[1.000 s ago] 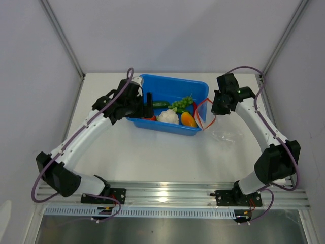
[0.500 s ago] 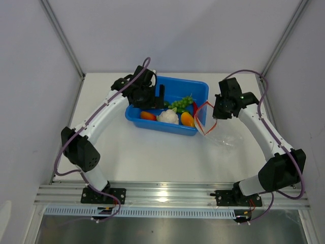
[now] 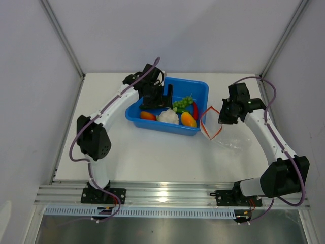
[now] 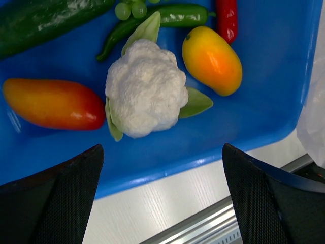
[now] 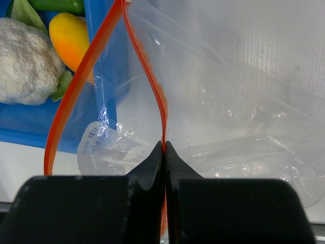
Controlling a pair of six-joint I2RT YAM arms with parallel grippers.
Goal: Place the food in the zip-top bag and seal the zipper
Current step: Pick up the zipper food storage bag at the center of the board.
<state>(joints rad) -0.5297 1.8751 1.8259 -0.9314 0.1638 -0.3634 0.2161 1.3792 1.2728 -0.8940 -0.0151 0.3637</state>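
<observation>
My left gripper's fingers are high above the white head, so next the gripper will go down into the tub with its open fingers on both sides of the cauliflower's near end.
The food lies in a blue tub: white cauliflower, a yellow-orange fruit, an orange-red fruit, a dark cucumber, a red chili and green grapes. My left gripper hangs open over the tub's near half, empty, with the cauliflower just ahead of it. Right of the tub lies the clear zip-top bag, its mouth lifted and gaping. My right gripper is shut on the orange-red zipper of the bag.
The tub stands at the table's back middle. A long green pepper lies among the food. White enclosure walls stand close on both sides. An aluminium rail runs along the near edge.
My left arm has swung right to stand over the tub, and its jaws have stayed open. My right gripper has shifted slightly right and nearer, still holding the zipper.
</observation>
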